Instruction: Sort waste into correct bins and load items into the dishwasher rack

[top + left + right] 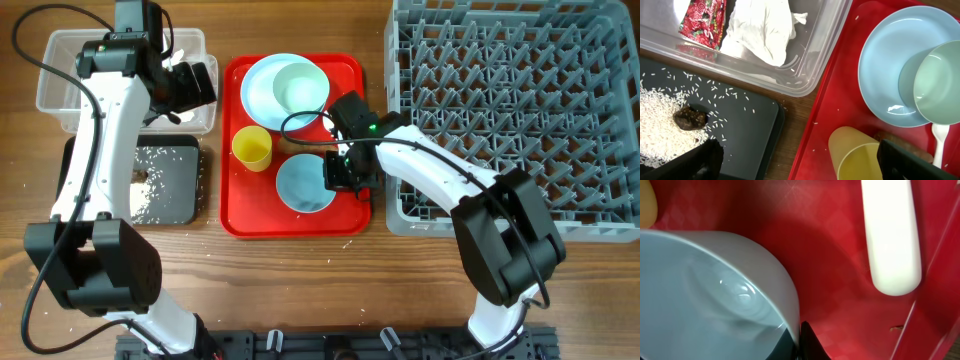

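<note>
My right gripper lifts the bowl outward to the rack's empty far corner (418, 56) by the red tray (236, 215) next, lowers it tilted there and releases it.
My right gripper (343, 170) (799, 341) is shut on the right rim of a light blue bowl (303, 186) (705, 290) on the red serving tray (236, 215). The white spoon (890, 235) lies beside it. The second bowl (301, 88) (939, 82) sits on the blue plate (262, 88) (890, 65). The yellow cup (252, 147) (857, 157) stands on the red tray. My left gripper (190, 85) (805, 167) is open and empty above the tub's right end. The wrapper (702, 20) and tissue (762, 27) lie in the clear tub (60, 100). Rice and a brown lump (689, 119) lie in the black tray (190, 205).
The grey dishwasher rack (510, 110) stands at the right, its left wall close to the red tray. A brown stick (905, 147) lies on the red tray by the cup. Loose rice grains are scattered on the wooden table near the black tray.
</note>
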Controlling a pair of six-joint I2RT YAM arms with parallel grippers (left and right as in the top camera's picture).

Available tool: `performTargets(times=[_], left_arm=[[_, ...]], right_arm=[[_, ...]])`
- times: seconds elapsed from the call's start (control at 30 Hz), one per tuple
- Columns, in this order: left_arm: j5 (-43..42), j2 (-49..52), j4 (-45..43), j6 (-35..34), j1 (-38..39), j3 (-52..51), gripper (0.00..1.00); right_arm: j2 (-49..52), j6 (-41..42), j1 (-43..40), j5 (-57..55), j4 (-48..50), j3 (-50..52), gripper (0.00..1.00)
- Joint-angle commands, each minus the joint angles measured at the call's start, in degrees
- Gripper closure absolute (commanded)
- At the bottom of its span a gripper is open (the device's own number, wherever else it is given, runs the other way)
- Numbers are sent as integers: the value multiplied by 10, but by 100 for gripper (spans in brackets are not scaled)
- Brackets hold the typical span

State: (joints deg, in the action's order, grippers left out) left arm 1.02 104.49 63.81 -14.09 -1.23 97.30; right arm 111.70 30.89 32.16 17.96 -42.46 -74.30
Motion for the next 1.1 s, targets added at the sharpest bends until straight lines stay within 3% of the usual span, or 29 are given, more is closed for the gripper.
performTargets(times=[0.0, 0.1, 0.23, 0.33, 0.47, 0.67, 0.77, 0.83, 0.93, 1.07], left_arm=[[1, -13, -2, 1, -2, 10, 0], [1, -13, -2, 1, -2, 10, 0], [1, -13, -2, 1, -2, 10, 0], [1, -13, -2, 1, -2, 10, 0], [1, -13, -2, 1, -2, 10, 0], [1, -13, -2, 1, -2, 10, 0], [1, -13, -2, 1, -2, 10, 0], [1, -13, -2, 1, -2, 10, 0], [1, -13, -2, 1, -2, 10, 0], [1, -13, -2, 1, -2, 10, 0]], right_arm=[[-29, 6, 0, -2, 0, -9, 96], [-89, 6, 0, -34, 0, -9, 96], [-198, 9, -13, -159, -7, -9, 96], [-273, 40, -35, -355, -9, -13, 96], [-276, 35, -75, -586, -4, -62, 96], [-232, -192, -136, -786, 267, -70, 96], [-147, -388, -141, -791, 445, -70, 96], [-96, -471, -141, -791, 516, -70, 96], [-28, -563, -141, -791, 555, -70, 96], [35, -577, -141, -791, 555, -70, 96]])
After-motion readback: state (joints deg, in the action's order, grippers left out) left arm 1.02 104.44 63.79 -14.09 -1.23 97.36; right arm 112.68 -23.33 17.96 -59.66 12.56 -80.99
